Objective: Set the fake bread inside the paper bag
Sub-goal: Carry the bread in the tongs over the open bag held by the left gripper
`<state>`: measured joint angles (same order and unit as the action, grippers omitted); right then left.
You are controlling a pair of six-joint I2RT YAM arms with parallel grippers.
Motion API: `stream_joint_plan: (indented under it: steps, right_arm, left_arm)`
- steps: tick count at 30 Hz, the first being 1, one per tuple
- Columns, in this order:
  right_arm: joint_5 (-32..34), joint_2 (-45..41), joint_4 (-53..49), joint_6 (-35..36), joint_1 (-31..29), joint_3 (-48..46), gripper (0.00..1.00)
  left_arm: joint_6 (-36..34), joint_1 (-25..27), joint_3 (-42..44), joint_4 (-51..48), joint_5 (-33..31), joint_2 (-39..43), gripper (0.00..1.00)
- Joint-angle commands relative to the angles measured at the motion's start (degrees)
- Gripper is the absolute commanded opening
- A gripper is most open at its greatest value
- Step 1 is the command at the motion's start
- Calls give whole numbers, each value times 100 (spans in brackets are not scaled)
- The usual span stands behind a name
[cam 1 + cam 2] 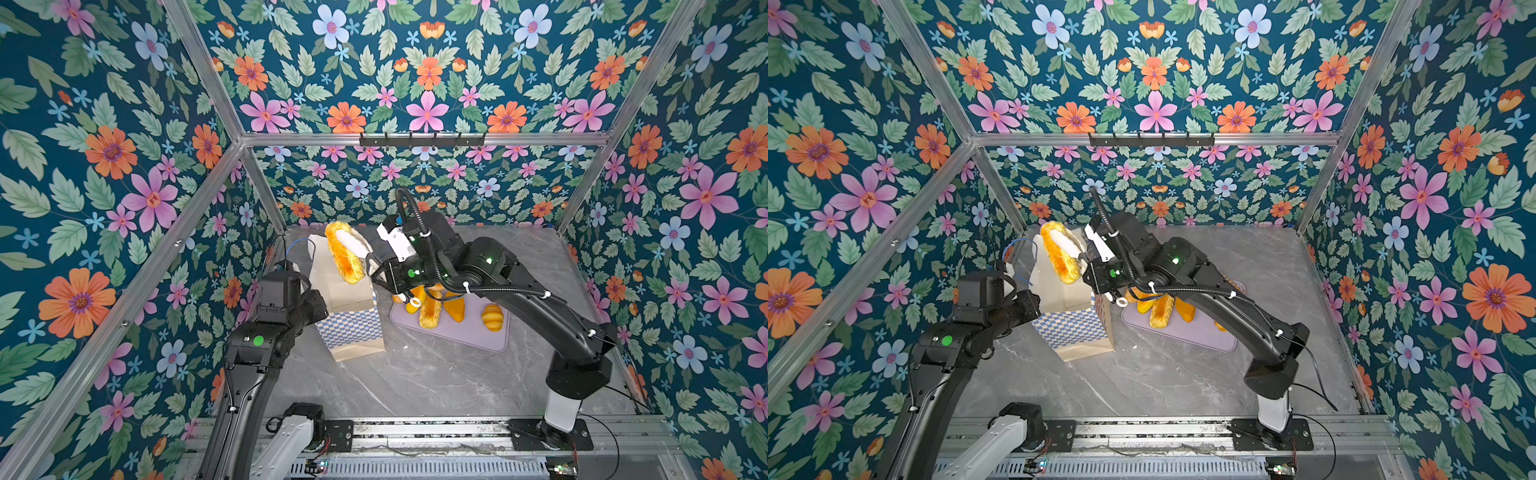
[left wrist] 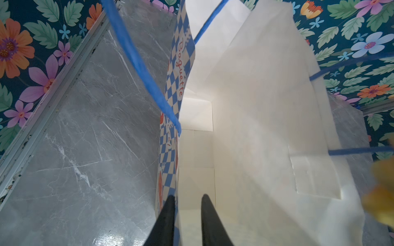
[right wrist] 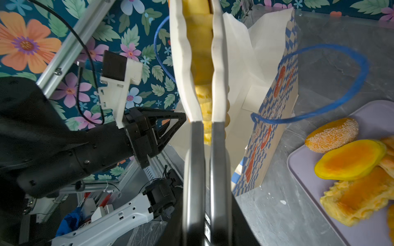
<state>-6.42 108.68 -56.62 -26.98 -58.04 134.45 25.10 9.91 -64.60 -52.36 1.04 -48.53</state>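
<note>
My right gripper holds the long ridged loaf above the paper bag's rim, so I will lower it into the paper bag's opening (image 1: 345, 296) (image 3: 239, 107) and release the loaf there.
The paper bag (image 1: 353, 328) (image 1: 1075, 328) stands upright and open on the grey table, left of a lilac tray. Above its mouth my right gripper (image 1: 379, 275) (image 3: 197, 8) is shut on tongs that hold a long ridged loaf of fake bread (image 1: 347, 262) (image 3: 201, 53), which hangs tilted over the opening. My left gripper (image 2: 186, 197) straddles the bag's near wall (image 2: 172, 149). One black finger lies against the checkered outside. The other is inside, a small gap off the paper. Several more breads (image 1: 430, 311) (image 3: 349, 161) lie on the tray.
The lilac tray (image 1: 473, 336) (image 3: 373, 213) lies right of the bag, partly under the right arm. Blue cord handles (image 2: 136, 64) (image 3: 341, 95) loop out from the bag's rim. Floral walls and aluminium frame bars (image 1: 124, 316) enclose the table on three sides.
</note>
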Motion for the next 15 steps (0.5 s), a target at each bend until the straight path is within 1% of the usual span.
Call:
stream_joint_plan:
  steps: [1,4,7,15]
  right_arm:
    - [372,346,-306,125,-28,477,15]
    - [386,650,-459,119,-41,804,15]
    - [399,815,-552,112,-66,942,15]
    - [439,899,-656,97,-91,742,16]
  left_arm:
    - [3,5,-4,42,2,36,21]
    - [-5,2,5,32,-7,38,17]
    - [-5,0,14,27,1,47,13]
    - [-33,-1,44,47,-23,46,13]
